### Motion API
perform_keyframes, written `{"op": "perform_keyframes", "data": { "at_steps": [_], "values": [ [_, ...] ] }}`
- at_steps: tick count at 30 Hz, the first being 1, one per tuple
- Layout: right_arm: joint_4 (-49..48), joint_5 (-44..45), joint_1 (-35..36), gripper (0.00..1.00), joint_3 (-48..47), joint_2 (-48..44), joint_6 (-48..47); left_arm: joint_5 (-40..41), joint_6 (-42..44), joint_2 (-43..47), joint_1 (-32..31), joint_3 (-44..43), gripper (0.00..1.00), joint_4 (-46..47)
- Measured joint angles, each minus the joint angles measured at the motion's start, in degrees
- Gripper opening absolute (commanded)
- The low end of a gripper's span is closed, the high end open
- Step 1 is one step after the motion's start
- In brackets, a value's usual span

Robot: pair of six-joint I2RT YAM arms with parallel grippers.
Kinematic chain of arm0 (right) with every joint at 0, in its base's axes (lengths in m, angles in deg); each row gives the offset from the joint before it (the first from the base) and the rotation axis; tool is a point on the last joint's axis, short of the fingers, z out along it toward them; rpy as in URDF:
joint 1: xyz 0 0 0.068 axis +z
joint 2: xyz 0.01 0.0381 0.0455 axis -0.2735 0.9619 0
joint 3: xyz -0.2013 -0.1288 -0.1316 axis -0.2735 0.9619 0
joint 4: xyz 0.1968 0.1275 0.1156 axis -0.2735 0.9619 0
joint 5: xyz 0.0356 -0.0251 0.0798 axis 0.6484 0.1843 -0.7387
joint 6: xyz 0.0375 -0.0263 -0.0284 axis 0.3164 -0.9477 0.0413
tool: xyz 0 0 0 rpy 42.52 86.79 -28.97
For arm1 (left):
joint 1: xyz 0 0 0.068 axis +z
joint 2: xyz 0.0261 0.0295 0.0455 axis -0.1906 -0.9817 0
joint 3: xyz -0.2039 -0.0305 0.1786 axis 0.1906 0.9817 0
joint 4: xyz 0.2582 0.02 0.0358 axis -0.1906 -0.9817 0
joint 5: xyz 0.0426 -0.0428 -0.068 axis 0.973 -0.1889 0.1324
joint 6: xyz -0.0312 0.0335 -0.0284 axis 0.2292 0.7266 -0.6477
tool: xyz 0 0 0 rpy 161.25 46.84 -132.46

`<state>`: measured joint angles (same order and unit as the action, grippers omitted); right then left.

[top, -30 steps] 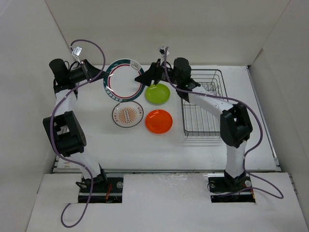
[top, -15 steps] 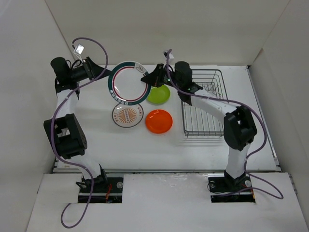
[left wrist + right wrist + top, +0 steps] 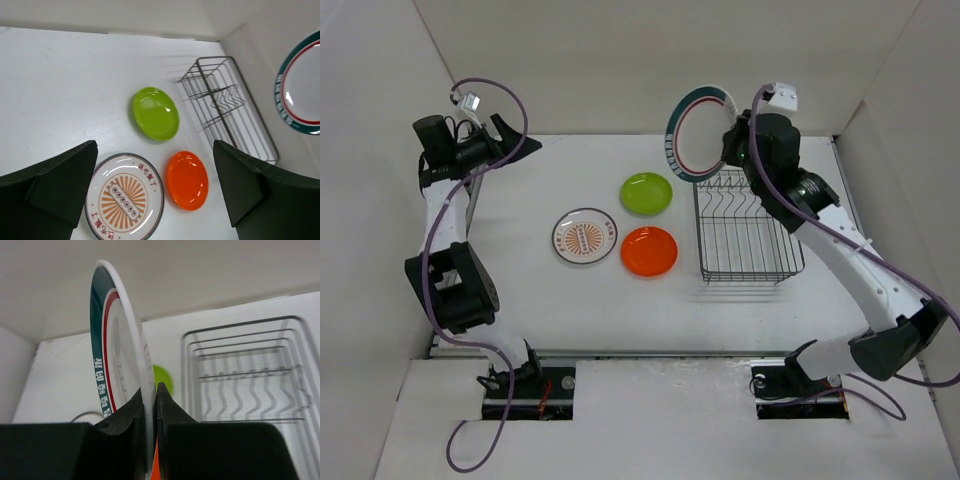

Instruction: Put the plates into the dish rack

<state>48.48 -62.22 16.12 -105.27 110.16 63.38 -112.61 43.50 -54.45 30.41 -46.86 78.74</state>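
Observation:
The rack's end by the lime plate is below my right gripper. My right gripper needs to tilt downward, move down and release the white plate within that end.
The white plate with the teal-striped rim [image 3: 703, 135] hangs upright in the air above the back left corner of the dish rack [image 3: 748, 228]. My right gripper [image 3: 729, 149] is shut on its rim; in the right wrist view the fingers [image 3: 172, 415] pinch the plate [image 3: 117, 347] edge-on. On the table lie the lime green plate [image 3: 647, 193], the orange plate [image 3: 649, 251] and the sunburst plate [image 3: 585, 237]. My left gripper [image 3: 518, 138] stands open and empty at the back left, high above those plates [image 3: 156, 113].
The wire rack [image 3: 230, 107] holds nothing; its row of prongs [image 3: 250, 372] runs across the middle. White walls close in the table at the back and both sides. The right arm reaches over the rack's right side.
The left gripper has let go of the teal-rimmed plate and drawn back to the left. The right gripper closed on it and carried it up and rightward to above the rack.

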Motion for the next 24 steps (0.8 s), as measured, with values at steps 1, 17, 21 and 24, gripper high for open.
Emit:
{"op": "perform_keyframes", "data": {
  "at_steps": [1,17,21,24],
  "values": [
    [1.49,3.10,-0.17,0.00,-0.66,-0.50,-0.63,2.58,2.32,0.63,-0.79,-0.57,1.00,-2.62],
    [15.06,21.18,-3.41,0.00,-3.28,8.72,-8.22,28.46,16.87,12.41,-4.15,0.04,1.00,-18.23],
    [14.03,20.41,-4.61,0.00,-3.28,9.09,-10.49,29.40,17.97,15.41,-4.15,2.62,1.00,-18.25],
    [11.50,19.32,-5.62,0.00,-2.54,9.07,-11.87,29.38,18.49,16.92,-4.15,3.67,1.00,-18.40]
  ]
}}
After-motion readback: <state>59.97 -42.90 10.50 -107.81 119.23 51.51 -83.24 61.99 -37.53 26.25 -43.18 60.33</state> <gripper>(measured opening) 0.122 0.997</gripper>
